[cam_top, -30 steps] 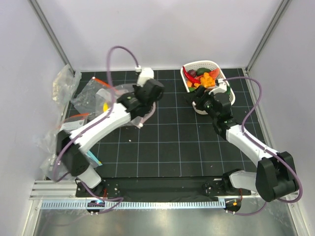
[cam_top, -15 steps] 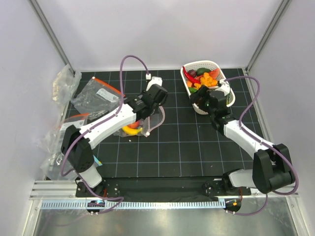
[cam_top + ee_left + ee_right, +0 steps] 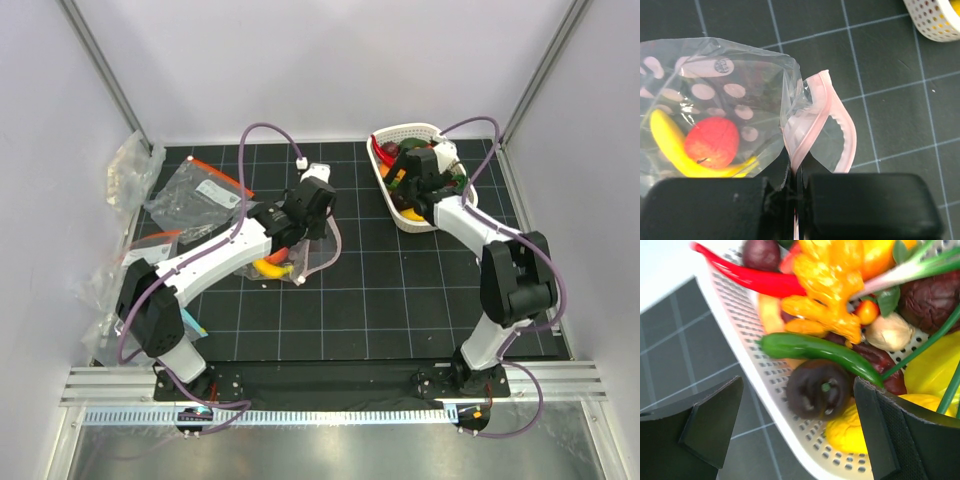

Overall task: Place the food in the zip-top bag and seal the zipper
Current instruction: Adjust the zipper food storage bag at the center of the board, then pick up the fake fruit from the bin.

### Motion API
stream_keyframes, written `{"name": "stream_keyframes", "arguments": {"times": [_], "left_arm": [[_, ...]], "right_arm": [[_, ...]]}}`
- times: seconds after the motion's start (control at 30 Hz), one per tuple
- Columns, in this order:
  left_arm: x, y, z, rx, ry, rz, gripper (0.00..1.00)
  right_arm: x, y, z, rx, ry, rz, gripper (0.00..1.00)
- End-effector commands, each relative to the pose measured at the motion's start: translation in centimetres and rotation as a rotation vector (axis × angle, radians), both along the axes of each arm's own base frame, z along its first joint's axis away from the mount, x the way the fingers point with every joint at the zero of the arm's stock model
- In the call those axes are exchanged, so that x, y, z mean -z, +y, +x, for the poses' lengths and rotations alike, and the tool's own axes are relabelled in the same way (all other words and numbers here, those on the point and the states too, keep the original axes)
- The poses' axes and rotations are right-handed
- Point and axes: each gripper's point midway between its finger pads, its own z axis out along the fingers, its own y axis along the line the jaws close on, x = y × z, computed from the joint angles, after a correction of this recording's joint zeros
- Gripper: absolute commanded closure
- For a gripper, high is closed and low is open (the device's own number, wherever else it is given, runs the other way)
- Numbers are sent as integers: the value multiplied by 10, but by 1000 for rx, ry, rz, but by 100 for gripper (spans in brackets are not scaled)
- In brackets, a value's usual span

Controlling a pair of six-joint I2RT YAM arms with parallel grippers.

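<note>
My right gripper should go down into the white basket next, then close around the dark purple round fruit [image 3: 400, 200] [image 3: 819, 389].
The clear zip-top bag [image 3: 725, 100] with pale dots lies mid-table [image 3: 300, 255]; a yellow banana [image 3: 670, 145] and a red apple [image 3: 712, 142] lie inside it. My left gripper [image 3: 795, 182] is shut on the bag's pale pink zipper [image 3: 812, 125], whose far side loops open. It shows in the top view [image 3: 300, 235]. My right gripper [image 3: 800, 410] is open above the near wall of the white basket [image 3: 747, 365], over a dark purple piece [image 3: 820, 387]. A green pepper [image 3: 810, 350], red chili [image 3: 755, 277] and orange pepper [image 3: 827, 295] lie in the basket [image 3: 400, 215].
Clear bags with orange-red zippers and white labels [image 3: 195, 190] lie at the left, with crumpled clear plastic [image 3: 125, 170] by the left wall. The enclosure walls stand close behind the basket.
My right gripper has moved down over the basket's food. My left gripper has shifted slightly right with the bag's zipper edge in it.
</note>
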Motion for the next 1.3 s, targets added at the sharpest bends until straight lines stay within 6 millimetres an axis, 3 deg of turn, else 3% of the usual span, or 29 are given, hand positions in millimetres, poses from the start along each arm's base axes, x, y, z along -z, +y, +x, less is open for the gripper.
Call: {"name": "stream_keyframes", "arguments": {"times": [0.0,0.17,0.27,0.33,0.37,0.43,0.47,0.57,0.6,0.63,0.7,0.73,0.77,1.0,1.13,1.17,1.2,1.27], "left_arm": [[-20,-21,-1,43,-22,-121,100],[-21,-18,-1,34,-28,-119,100],[-22,-16,-1,29,-38,-111,100],[-22,-14,0,26,-40,-109,100],[-23,-13,0,24,-42,-107,100],[-22,-13,0,24,-43,-105,100],[-23,-14,-1,25,-43,-108,100],[-21,-15,-1,28,-38,-109,100],[-22,-15,0,28,-39,-110,100],[-21,-15,-1,29,-38,-108,100],[-22,-14,0,27,-39,-106,100],[-22,-14,0,26,-41,-105,100],[-21,-14,0,24,-40,-105,100],[-28,-10,1,10,-58,-107,100],[-32,-8,-1,12,-63,-113,100],[-33,-8,-2,14,-64,-113,100],[-34,-8,-2,15,-66,-114,100],[-37,-5,-3,11,-72,-117,100]], "right_arm": [[17,-13,6,87,44,-3,0],[52,-5,10,75,87,55,0],[58,-4,13,66,124,43,3],[47,-2,13,60,77,71,10],[42,-1,12,54,55,81,19],[24,-3,6,50,-11,96,27],[24,-5,-1,51,-15,98,33],[-6,-9,-10,57,-91,115,41],[-4,-13,-18,63,-95,112,41],[-27,-15,-22,70,-158,128,41],[-33,-22,-33,87,-188,121,41],[-51,-24,-38,84,-240,131,41],[-52,-24,-43,75,-245,126,41],[-85,18,-75,-170,-303,175,45],[-98,54,-104,-289,-356,140,46],[-94,77,-119,-351,-353,134,46],[-104,84,-127,-370,-391,137,46],[-101,104,-143,-445,-407,144,47]]}}
